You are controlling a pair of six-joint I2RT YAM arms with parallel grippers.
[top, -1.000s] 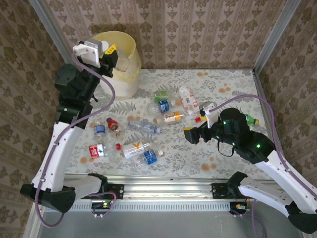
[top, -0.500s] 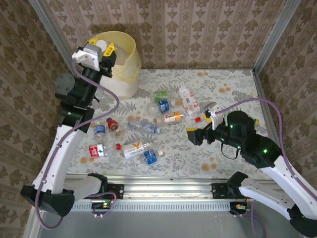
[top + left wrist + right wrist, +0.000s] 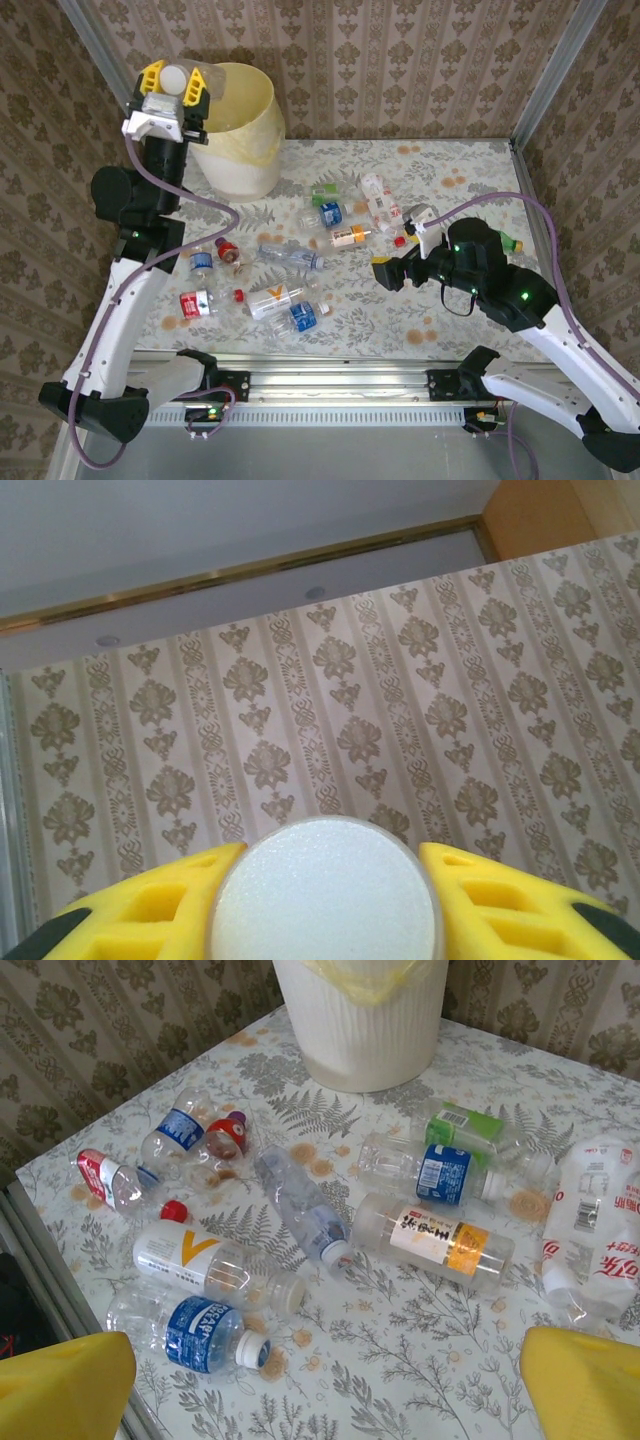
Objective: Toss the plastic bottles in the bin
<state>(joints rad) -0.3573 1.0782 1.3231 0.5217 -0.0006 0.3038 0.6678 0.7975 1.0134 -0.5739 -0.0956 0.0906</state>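
My left gripper will next swing outward and turn toward the opening of the bin [image 3: 243, 125] to release the clear bottle [image 3: 176, 77], which still sits beside the bin's rim.
My left gripper [image 3: 174, 80] is raised beside the left rim of the bin [image 3: 243, 125], shut on a clear plastic bottle [image 3: 176, 77]. In the left wrist view the bottle's round white end [image 3: 325, 890] sits between the yellow fingers [image 3: 150, 910], pointing up at the wall. Several plastic bottles lie on the table: an orange-labelled one [image 3: 435, 1240], a blue-labelled one [image 3: 195, 1332], a white one with an orange V [image 3: 195, 1258] and a green-labelled one [image 3: 468, 1128]. My right gripper [image 3: 325, 1395] hovers open over bare table, near the orange-labelled bottle [image 3: 350, 236]. The bin [image 3: 360, 1030] stands at the far left.
The floral table [image 3: 450, 180] is walled in by patterned panels on three sides. A metal rail [image 3: 330, 380] runs along the near edge. A loose red cap [image 3: 174, 1210] lies among the bottles. A green bottle [image 3: 507, 243] lies behind my right arm.
My left gripper has risen and swung left from over the bin's rim, tipping upward with the bottle still held. My right gripper shifted only slightly and stays open.
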